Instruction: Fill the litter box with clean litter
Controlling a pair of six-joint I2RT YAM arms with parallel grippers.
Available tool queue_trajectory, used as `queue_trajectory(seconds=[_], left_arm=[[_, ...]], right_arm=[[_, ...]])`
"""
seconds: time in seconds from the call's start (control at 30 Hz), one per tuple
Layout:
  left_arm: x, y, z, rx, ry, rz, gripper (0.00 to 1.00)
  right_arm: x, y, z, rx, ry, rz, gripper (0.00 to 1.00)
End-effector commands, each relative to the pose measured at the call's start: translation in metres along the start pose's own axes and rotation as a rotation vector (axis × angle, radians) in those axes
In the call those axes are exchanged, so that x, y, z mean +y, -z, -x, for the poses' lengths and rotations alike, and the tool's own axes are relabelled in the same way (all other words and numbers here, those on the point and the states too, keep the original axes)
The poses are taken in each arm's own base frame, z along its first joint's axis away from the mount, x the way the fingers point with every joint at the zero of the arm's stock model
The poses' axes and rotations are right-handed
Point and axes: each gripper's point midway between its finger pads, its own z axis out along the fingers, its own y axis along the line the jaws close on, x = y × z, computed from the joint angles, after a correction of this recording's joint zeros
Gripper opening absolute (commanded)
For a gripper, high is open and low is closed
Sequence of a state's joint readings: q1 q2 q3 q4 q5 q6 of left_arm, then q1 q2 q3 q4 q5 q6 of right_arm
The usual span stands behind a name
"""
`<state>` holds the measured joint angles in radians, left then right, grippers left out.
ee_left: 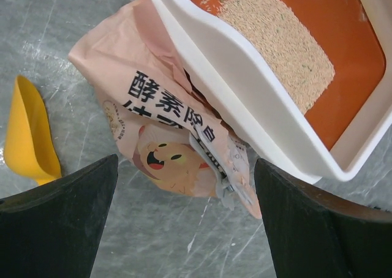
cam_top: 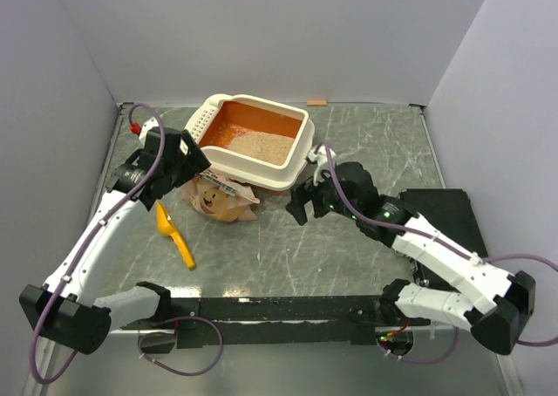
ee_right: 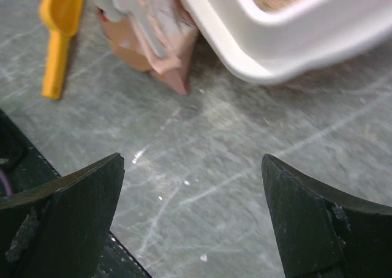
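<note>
The grey clip's handle (cam_top: 243, 194), clamping the bag's fold, lies below and to the left in the top view. My right gripper moves over there and down next.
The cream-white litter box (cam_top: 228, 156) with an orange inside stands at the back middle of the table. Pale beige clean litter (cam_top: 265, 146) lies in a patch on its orange floor, also seen as clean litter (ee_left: 275, 42) from the left wrist. My left gripper (cam_top: 193, 160) hovers open just left of the box, above the crinkled paper bag (ee_left: 165, 131). My right gripper (cam_top: 303, 202) hangs open over bare table, just right of and nearer than the box's near corner (ee_right: 282, 42). Neither gripper holds anything.
The tan paper bag (cam_top: 222, 200) with Chinese print lies against the box's near-left side. A yellow-orange scoop (cam_top: 174, 235) lies on the table left of it. A flat black box (cam_top: 440, 213) sits at the right. White walls close in the back and sides.
</note>
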<state>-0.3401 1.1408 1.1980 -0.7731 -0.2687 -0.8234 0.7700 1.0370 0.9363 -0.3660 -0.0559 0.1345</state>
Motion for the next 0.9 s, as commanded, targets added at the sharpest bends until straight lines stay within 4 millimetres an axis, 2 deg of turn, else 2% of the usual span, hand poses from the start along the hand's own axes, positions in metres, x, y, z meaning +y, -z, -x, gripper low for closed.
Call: queue_trajectory(seconds=[0.0,0.07,0.1,0.13,0.17,0.2,0.23,0.27,0.3,0.33,0.37,0.4,0.43,0.5,0.57,0.7,0.77,0.87], left_arm=[[-0.004,0.007,0.017,-0.024,0.101,0.001,0.97],[-0.009,0.012,0.020,-0.043,0.043,-0.053,0.97],[-0.015,0.010,0.017,-0.041,-0.022,-0.113,0.97],[-0.016,0.018,0.019,-0.066,-0.044,-0.152,0.97],[-0.014,0.019,0.018,-0.078,-0.063,-0.161,0.97],[-0.008,0.018,0.016,-0.094,-0.094,-0.157,0.97],[-0.004,0.023,0.019,-0.124,-0.102,-0.154,0.97],[-0.001,0.025,0.020,-0.137,-0.109,-0.153,0.97],[0.003,0.023,0.018,-0.145,-0.122,-0.150,0.97],[0.000,0.030,0.020,-0.170,-0.123,-0.186,0.97],[-0.001,0.030,0.018,-0.178,-0.133,-0.210,0.97],[0.006,0.023,0.008,-0.170,-0.153,-0.207,0.97],[0.009,0.027,0.014,-0.218,-0.137,-0.207,0.97],[0.021,0.022,0.009,-0.227,-0.151,-0.170,0.97],[0.029,0.028,0.014,-0.260,-0.150,-0.143,0.97],[0.043,0.043,0.028,-0.351,-0.112,-0.102,0.97],[0.057,0.054,0.036,-0.418,-0.083,-0.064,0.97],[0.065,0.068,0.040,-0.475,-0.039,-0.071,0.97]], right_arm=[[0.041,-0.017,0.051,-0.087,0.094,0.167,1.00],[0.056,-0.035,0.059,-0.060,0.168,0.192,1.00],[0.063,-0.038,0.074,-0.080,0.218,0.197,0.99],[0.065,-0.055,0.063,-0.023,0.250,0.191,0.98],[0.071,-0.061,0.063,-0.017,0.323,0.175,0.98],[0.074,-0.064,0.073,-0.025,0.359,0.164,0.98],[0.075,-0.078,0.065,0.010,0.417,0.154,0.98],[0.084,-0.083,0.064,0.011,0.451,0.159,0.98],[0.084,-0.088,0.071,-0.002,0.472,0.138,0.98],[0.087,-0.098,0.065,0.012,0.510,0.145,0.98],[0.092,-0.103,0.068,-0.001,0.526,0.153,0.97],[0.096,-0.106,0.071,-0.011,0.547,0.138,0.97],[0.097,-0.116,0.065,0.007,0.579,0.138,0.97],[0.103,-0.129,0.060,0.018,0.612,0.130,0.96],[0.102,-0.137,0.061,0.007,0.638,0.100,0.95],[0.107,-0.159,0.050,0.029,0.651,0.107,0.93],[0.107,-0.165,0.048,0.033,0.655,0.089,0.89],[0.103,-0.174,0.048,0.024,0.660,0.048,0.85]])
